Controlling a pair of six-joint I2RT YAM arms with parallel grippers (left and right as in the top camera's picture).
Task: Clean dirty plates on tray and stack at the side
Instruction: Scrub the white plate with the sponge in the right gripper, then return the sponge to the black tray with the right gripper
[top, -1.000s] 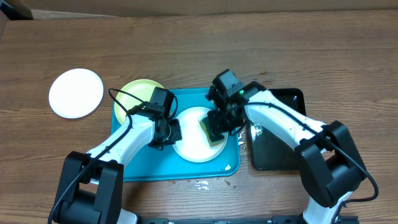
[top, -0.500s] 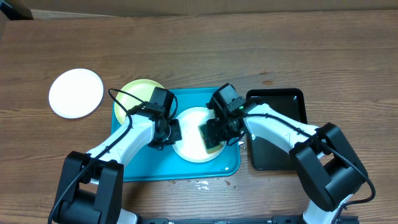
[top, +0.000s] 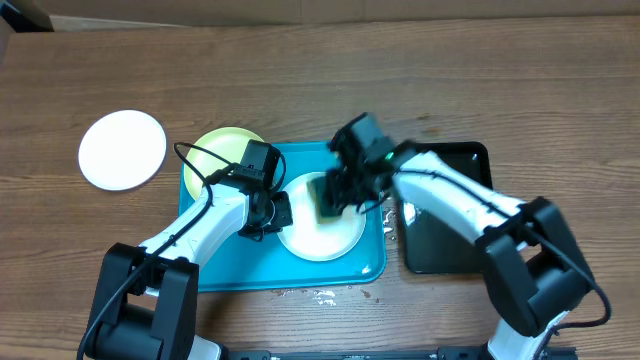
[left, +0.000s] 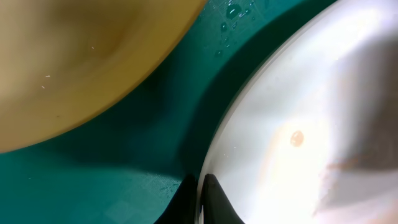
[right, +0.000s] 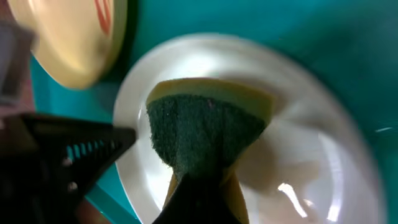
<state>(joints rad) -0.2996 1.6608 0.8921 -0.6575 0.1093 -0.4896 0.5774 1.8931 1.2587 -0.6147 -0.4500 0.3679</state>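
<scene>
The robot's right gripper should next lift across to the right in the overhead view, lower the sponge (right: 205, 134) onto the bare bottom of the black tray and let it go.
A white plate (top: 318, 232) lies on the turquoise tray (top: 232, 265). My left gripper (top: 276, 212) is shut on that plate's left rim (left: 214, 163). My right gripper (top: 335, 195) is shut on a green and yellow sponge (right: 205, 134) and presses it on the white plate (right: 311, 155). The pale yellow-green plate (top: 222, 149) lies at the tray's back left corner, and shows in the left wrist view (left: 81, 56) and the right wrist view (right: 74, 43). A second white plate (top: 122, 149) lies on the table to the left of the tray.
A glossy black tray (top: 440, 225) sits right of the turquoise tray, partly under my right arm. Water drops and white specks lie on the table by the tray's front edge (top: 322, 295).
My right gripper has moved the sponge across the white plate, from the right side toward the back left. The left gripper has kept its hold.
</scene>
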